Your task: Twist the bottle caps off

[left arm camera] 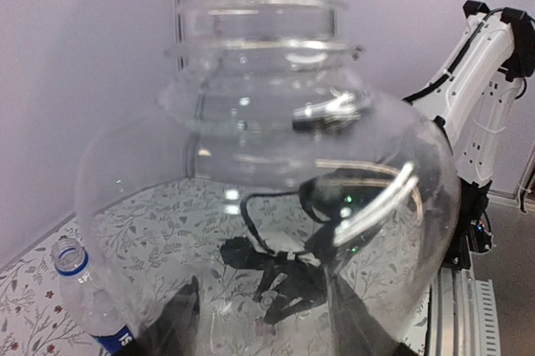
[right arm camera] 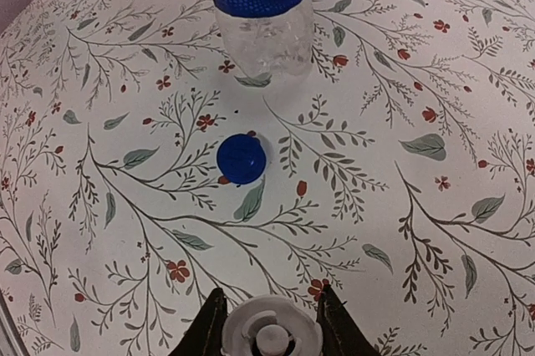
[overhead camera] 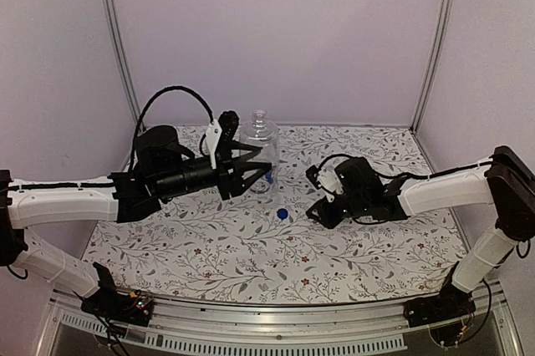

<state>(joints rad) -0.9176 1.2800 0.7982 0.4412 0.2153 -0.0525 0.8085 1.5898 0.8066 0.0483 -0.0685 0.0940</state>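
The transparent bottle's neck is already open, so next my right gripper should lower and release the whitish cap (right arm camera: 272, 333) on the free cloth beside the blue cap.
My left gripper (overhead camera: 249, 174) is shut on the transparent bottle (overhead camera: 261, 140), which stands upright with an open, capless neck. In the left wrist view this bottle (left arm camera: 267, 164) fills the frame, and the dark fingers (left arm camera: 180, 318) show through its wall on both sides. The blue-labelled bottle (left arm camera: 84, 293) stands beside it with its neck open; the right wrist view shows its lower part (right arm camera: 261, 13). A bright blue cap (right arm camera: 241, 158) lies loose on the cloth (overhead camera: 282, 214). My right gripper (right arm camera: 272, 327) is shut on a whitish cap (right arm camera: 272, 333), low over the table (overhead camera: 321, 205).
A floral cloth (overhead camera: 251, 264) covers the table. Pale walls with metal posts (overhead camera: 117, 38) close off the back and sides. The right arm (left arm camera: 481, 89) reaches across the right half, and a black cable (overhead camera: 171, 93) loops above the left arm.
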